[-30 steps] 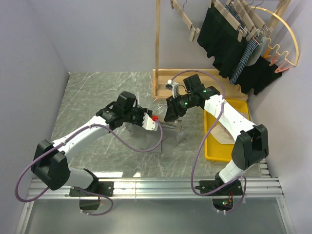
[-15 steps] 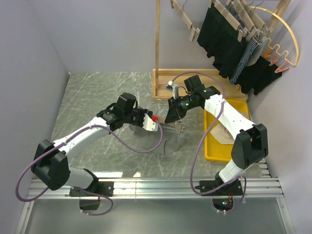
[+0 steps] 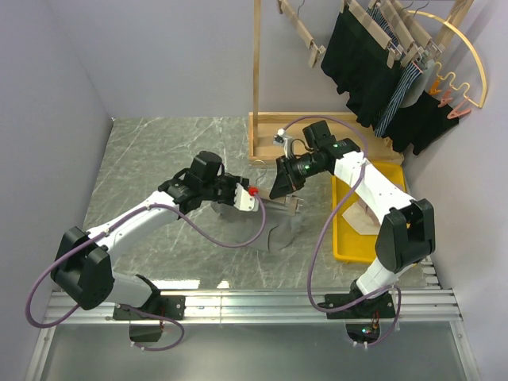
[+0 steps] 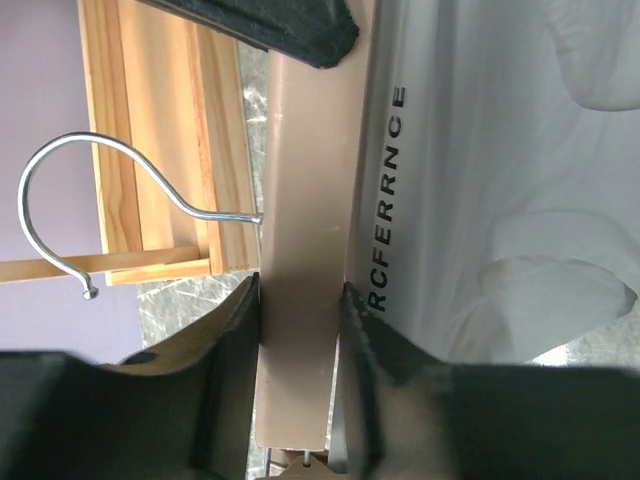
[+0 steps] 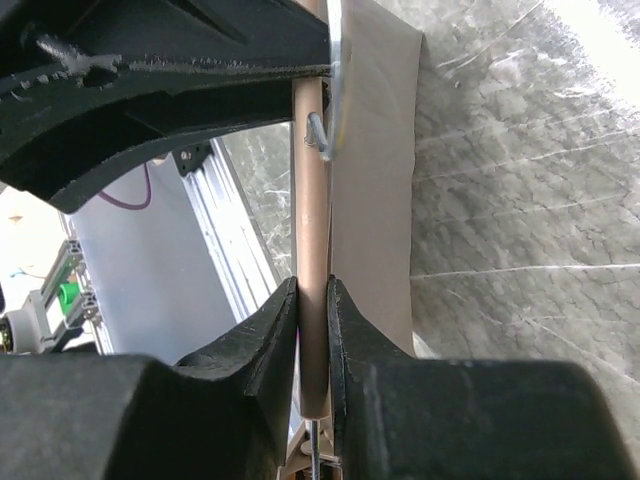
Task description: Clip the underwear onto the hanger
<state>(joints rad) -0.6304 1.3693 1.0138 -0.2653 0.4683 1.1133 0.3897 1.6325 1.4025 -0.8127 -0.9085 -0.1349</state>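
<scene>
The hanger needs to go up and outward next to the rack's open gap beside the black garments, above and outward of my right gripper, to be hooked and released there.
Both grippers hold the hanger (image 3: 276,206), a pale wooden bar, above the table's middle. My left gripper (image 3: 251,202) is shut on one end of the bar (image 4: 300,200); its thin metal hook (image 4: 60,190) curves off to the left. My right gripper (image 3: 280,189) is shut on the bar's edge (image 5: 311,200), with the hook wire (image 5: 325,130) just ahead. The light grey underwear (image 3: 283,232) hangs below the bar; its lettered waistband (image 4: 480,150) lies along the bar's right side. It also shows beside the bar in the right wrist view (image 5: 378,160). No clip shows clearly.
A yellow tray (image 3: 385,242) holding a beige-pink garment (image 3: 361,216) lies beneath the right arm. A wooden rack (image 3: 258,79) with its base (image 3: 325,131) stands behind, carrying black garments (image 3: 361,63), a bare clip hanger (image 3: 305,36) and a yellow hoop hanger (image 3: 479,63).
The underwear has gathered from a spread under the left gripper into a narrower drape below the bar, further right. The right gripper has shifted slightly.
</scene>
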